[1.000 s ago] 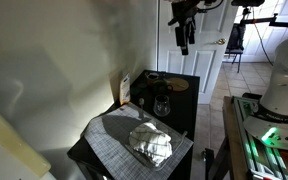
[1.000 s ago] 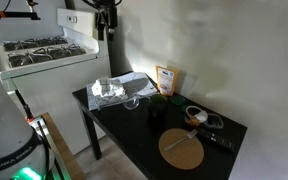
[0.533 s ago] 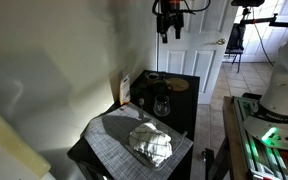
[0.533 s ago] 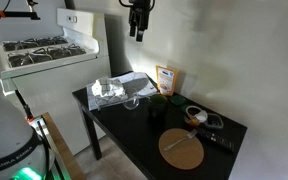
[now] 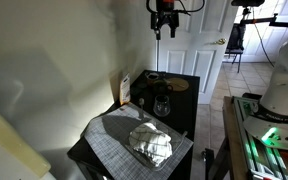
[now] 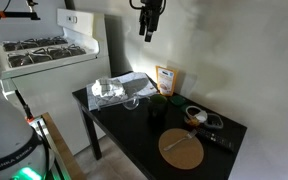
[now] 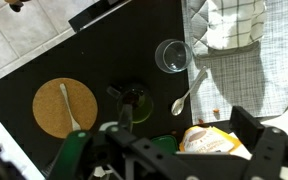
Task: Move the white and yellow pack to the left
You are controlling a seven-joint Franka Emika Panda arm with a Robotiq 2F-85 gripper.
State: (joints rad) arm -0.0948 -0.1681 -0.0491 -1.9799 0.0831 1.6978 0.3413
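I next need to lower my gripper's open fingers toward the wall, turning across the pack's top edge (image 6: 166, 68), as the pack stands upright far below and nearer the wall.
The white and yellow pack (image 5: 124, 89) stands upright against the wall at the back edge of the black table (image 5: 184, 112), beside the dark glass jar (image 5: 161, 103). It also shows in an exterior view (image 6: 166, 78) and in the wrist view (image 7: 210, 138), seen from above. My gripper (image 5: 164, 27) hangs high above the table, well clear of everything, and shows in an exterior view (image 6: 147, 29) too. In the wrist view its fingers (image 7: 182, 138) are spread wide and hold nothing, with the pack far below between them.
A crumpled checked cloth (image 5: 150, 143) lies on a grey checked placemat (image 5: 112, 128). A clear glass (image 7: 172, 56), a spoon (image 7: 187, 93) and a round cork board (image 7: 64, 107) with a utensil lie on the table. A stove (image 6: 44, 50) stands beside it.
My gripper has moved sideways, high in the air, from over the table's side to above the pack and jar. Nothing on the table has moved.
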